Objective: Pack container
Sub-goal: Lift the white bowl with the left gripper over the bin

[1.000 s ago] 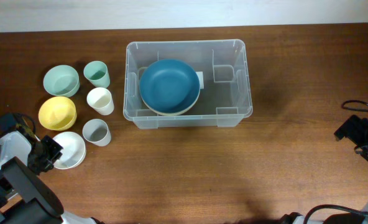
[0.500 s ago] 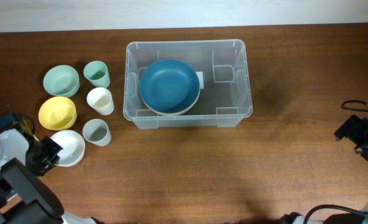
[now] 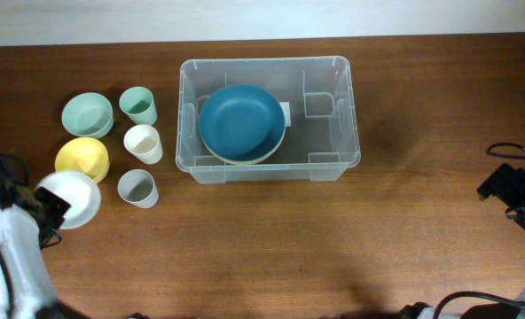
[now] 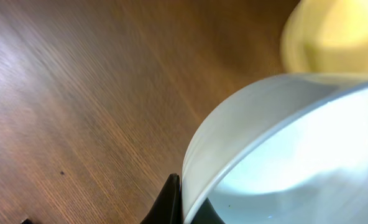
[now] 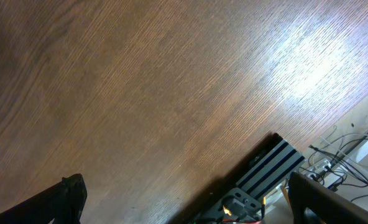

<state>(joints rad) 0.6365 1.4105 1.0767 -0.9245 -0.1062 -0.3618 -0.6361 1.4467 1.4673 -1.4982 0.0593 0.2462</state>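
The container's empty half (image 3: 317, 135) lies right of my left gripper in the overhead view, so next my left gripper should carry the white bowl (image 3: 72, 197) there, lower it and release.
The clear plastic container (image 3: 349, 106) stands at the table's back centre, and a blue bowl (image 3: 242, 121) lies in its left half on top of a pale bowl. My left gripper (image 3: 51, 205) is at the far left, shut on the rim of a white bowl (image 3: 72, 197). That bowl hangs tilted, and its edge overlaps the yellow bowl (image 3: 81, 155). In the left wrist view the gripper (image 4: 184, 205) pinches the white bowl's rim (image 4: 246, 124), with the yellow bowl (image 4: 333, 37) beyond. My right gripper (image 5: 190, 205) stands open over bare wood at the table's right edge (image 3: 511, 186).
Left of the container stand a green bowl (image 3: 87, 113), a green cup (image 3: 138, 105), a white cup (image 3: 143, 142) and a grey cup (image 3: 137, 187). In the right wrist view a black frame rail and cables (image 5: 265, 177) lie past the table edge.
My left gripper closed on the white bowl's rim, then lifted and tilted the bowl and carried it left toward the yellow bowl. The right arm has not moved.
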